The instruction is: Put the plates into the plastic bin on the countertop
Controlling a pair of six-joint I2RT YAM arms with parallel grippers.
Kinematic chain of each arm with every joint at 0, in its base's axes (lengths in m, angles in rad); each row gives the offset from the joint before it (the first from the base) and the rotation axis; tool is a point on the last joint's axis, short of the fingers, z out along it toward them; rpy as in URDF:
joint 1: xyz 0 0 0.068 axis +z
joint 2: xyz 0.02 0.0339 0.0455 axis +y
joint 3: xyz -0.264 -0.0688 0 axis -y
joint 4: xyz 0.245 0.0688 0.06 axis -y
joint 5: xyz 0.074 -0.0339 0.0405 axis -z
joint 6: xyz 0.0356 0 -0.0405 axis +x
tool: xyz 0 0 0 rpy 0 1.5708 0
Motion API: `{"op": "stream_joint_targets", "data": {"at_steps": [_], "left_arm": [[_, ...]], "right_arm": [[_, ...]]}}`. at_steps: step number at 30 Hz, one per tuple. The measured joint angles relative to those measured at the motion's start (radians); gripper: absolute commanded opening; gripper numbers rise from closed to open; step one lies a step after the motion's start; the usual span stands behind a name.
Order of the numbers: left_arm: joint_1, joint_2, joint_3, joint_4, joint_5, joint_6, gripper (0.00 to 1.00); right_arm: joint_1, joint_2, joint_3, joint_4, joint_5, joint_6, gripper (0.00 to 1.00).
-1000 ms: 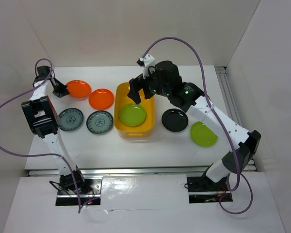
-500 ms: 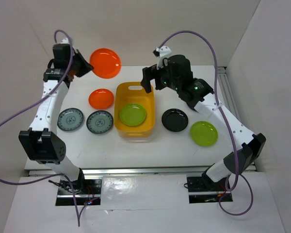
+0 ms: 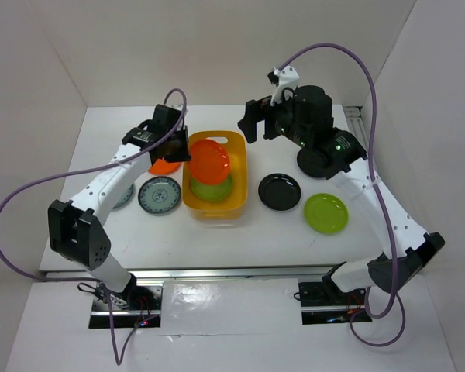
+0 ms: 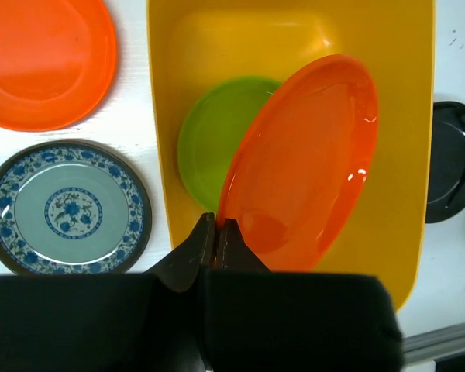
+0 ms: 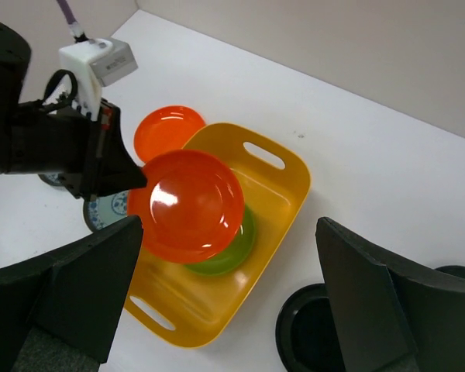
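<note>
I will move my left gripper from the bin's side toward the lime green plate and lower it into the bin (image 3: 217,213) before I open it.
My left gripper (image 4: 217,232) is shut on the rim of an orange plate (image 4: 302,163), holding it tilted over the yellow plastic bin (image 4: 403,155). A lime green plate (image 4: 209,143) lies in the bin beneath it. In the top view the held orange plate (image 3: 209,161) hangs over the bin (image 3: 217,213), with the left gripper (image 3: 187,151) at the bin's left wall. My right gripper (image 5: 229,310) is open and empty, raised to the right of the bin's far end (image 3: 252,128). On the white countertop (image 3: 240,240) lie a second orange plate (image 4: 43,62), a patterned plate (image 4: 66,209), a black plate (image 3: 280,191) and a lime green plate (image 3: 326,213).
A second patterned plate (image 3: 124,198) shows partly under the left arm. White walls close in the back and both sides of the table. A metal rail (image 3: 356,128) runs along the right edge.
The left arm has swung right, carrying the orange plate from the back left to over the bin. The right arm has drawn back and to the right, away from the bin.
</note>
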Motion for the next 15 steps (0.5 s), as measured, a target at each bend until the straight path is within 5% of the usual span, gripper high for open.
{"op": "stream_joint_targets", "data": {"at_steps": [15], "left_arm": [[-0.143, 0.213, 0.116, -0.105, -0.192, -0.023, 0.0]], "right_arm": [[-0.01, -0.069, -0.048, -0.025, -0.005, 0.003, 1.0]]}}
